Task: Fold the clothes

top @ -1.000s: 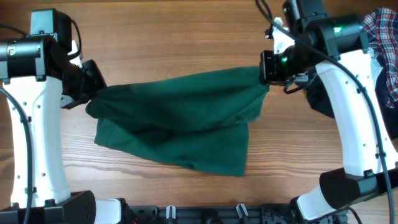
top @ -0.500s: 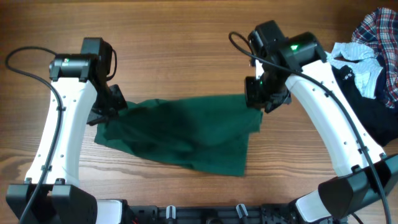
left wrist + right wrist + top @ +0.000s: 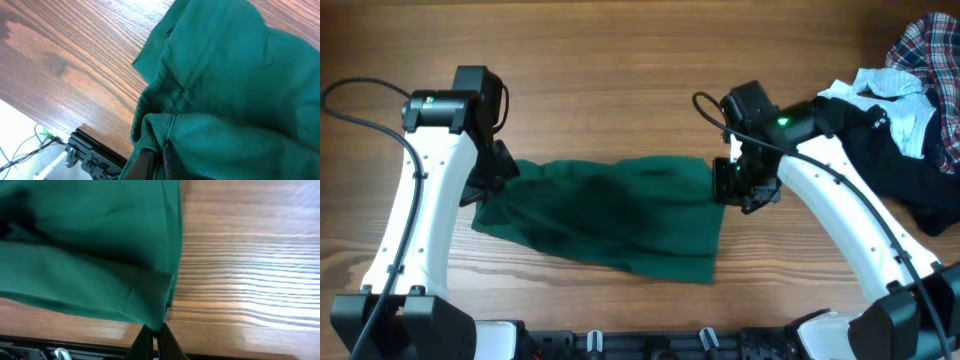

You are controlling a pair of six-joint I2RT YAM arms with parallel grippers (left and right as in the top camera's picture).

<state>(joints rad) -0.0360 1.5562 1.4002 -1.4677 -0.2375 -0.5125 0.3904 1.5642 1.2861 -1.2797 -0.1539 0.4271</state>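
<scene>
The pinched hem ends short of the garment's near corner (image 3: 492,226), so my left gripper should next pull back toward that corner and let go.
A plain dark green garment (image 3: 610,215) lies spread across the middle of the wooden table. My left gripper (image 3: 492,180) is shut on its left upper corner; in the left wrist view the fingers (image 3: 150,162) pinch a bunched hem of green cloth (image 3: 225,85). At the garment's right upper corner my right gripper (image 3: 732,185) is also shut on the fabric, and the right wrist view shows its fingertips (image 3: 156,334) nipping the corner of the green cloth (image 3: 90,250). The held edge hangs low over the lower layer.
At the right edge lies a pile of other clothes: a red-navy-white plaid shirt (image 3: 932,45), a white piece (image 3: 885,85) and a black garment (image 3: 895,165). Bare wood shows behind the green garment. A black rail (image 3: 650,345) runs along the table's front edge.
Both grippers have come down and toward the table's front with the green garment's upper edge. The right gripper moved left and forward, so the cloth now lies flatter and narrower.
</scene>
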